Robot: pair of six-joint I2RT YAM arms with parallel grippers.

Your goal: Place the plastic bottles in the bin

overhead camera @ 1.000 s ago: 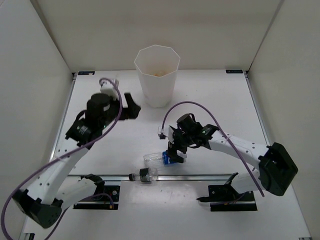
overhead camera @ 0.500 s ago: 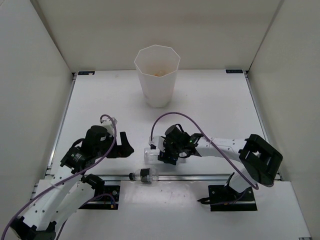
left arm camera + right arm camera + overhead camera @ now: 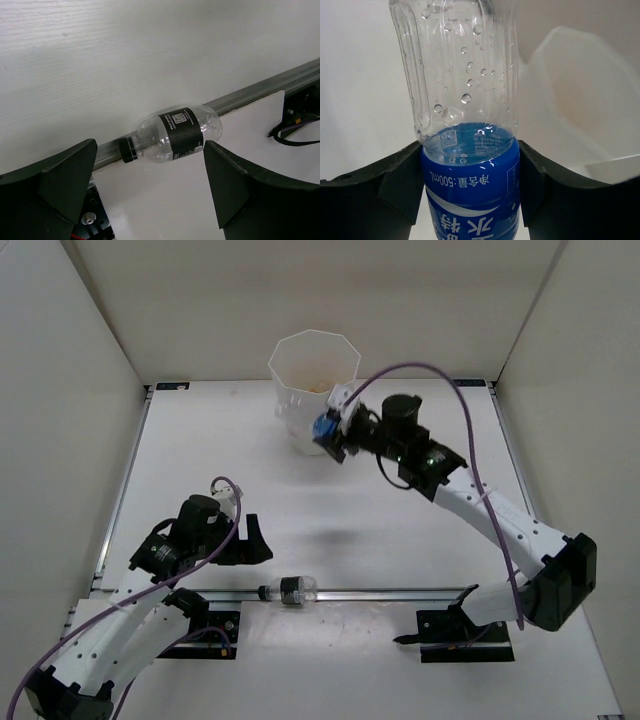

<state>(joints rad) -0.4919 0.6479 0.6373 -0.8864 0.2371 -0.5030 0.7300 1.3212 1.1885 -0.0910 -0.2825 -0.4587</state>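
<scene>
My right gripper lifts the clear bottle past the bin's rim next, moves outward over the bin's opening (image 3: 314,362) and releases the bottle.
The tall white bin (image 3: 300,360) stands at the back centre, with something pale orange inside. My right gripper (image 3: 338,430) is shut on a clear bottle with a blue label (image 3: 323,428), held in the air against the bin's front right side, just below the rim. In the right wrist view the black fingers (image 3: 400,185) clamp the blue label (image 3: 470,190) and the bin (image 3: 580,90) shows behind. A clear bottle with a black band (image 3: 291,591) (image 3: 172,135) lies on its side on the front rail. My left gripper (image 3: 252,540) (image 3: 150,165) hovers open just behind it, not touching.
A metal rail (image 3: 400,591) runs along the table's near edge, with the arm mounts (image 3: 460,635) below it. White enclosure walls close in the left, right and back. Purple cables (image 3: 420,370) loop off both arms.
My right gripper shut on the blue-label bottle near the front of the table and carried it up to the bin. My left arm drew back from the bin towards the black-band bottle.
</scene>
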